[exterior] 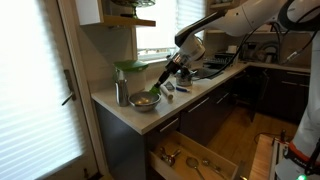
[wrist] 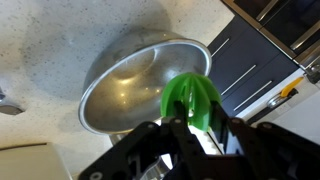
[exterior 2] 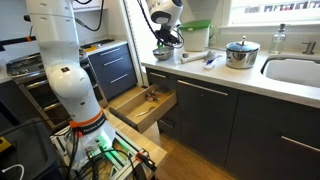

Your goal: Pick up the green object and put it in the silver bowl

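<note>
I should next move my gripper left in the wrist view off the silver bowl's rim, go down and release.
In the wrist view my gripper (wrist: 192, 128) is shut on the bright-green object (wrist: 192, 98), a small ribbed piece, held just above the near rim of the silver bowl (wrist: 130, 80). The bowl is wide, shallow and shiny, and its inside looks empty. In an exterior view the gripper (exterior: 160, 84) hangs just over the bowl (exterior: 144, 100) near the counter's end. In the other exterior view the gripper (exterior 2: 166, 38) is above the bowl (exterior 2: 164, 52).
A white container with a green lid (exterior: 129, 76) stands behind the bowl, a tall metal cup (exterior: 121, 94) beside it. A steel pot (exterior 2: 241, 52) and sink (exterior 2: 296, 70) lie along the counter. A drawer (exterior 2: 146, 105) below stands open.
</note>
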Controlling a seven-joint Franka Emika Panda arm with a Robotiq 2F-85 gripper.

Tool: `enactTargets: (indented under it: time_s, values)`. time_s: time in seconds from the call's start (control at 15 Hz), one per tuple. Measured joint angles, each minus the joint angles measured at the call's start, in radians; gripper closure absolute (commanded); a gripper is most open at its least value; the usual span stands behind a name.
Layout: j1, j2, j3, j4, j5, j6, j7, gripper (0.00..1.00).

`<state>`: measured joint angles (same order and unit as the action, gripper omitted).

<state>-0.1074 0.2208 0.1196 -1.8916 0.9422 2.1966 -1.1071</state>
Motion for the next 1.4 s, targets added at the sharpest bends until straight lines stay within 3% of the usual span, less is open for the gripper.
enactTargets:
  time_s: [0.87, 1.0, 1.13, 1.4]
  values:
    - [0.075, 0.188, -0.002, 0.162, -0.004, 0.099, 0.009, 0.93]
    - [0.083, 0.219, -0.002, 0.196, -0.016, 0.099, 0.025, 0.45]
    - [0.09, 0.244, -0.003, 0.224, -0.05, 0.099, 0.058, 0.42]
    - [0.1, 0.269, -0.007, 0.251, -0.175, 0.099, 0.176, 0.1]
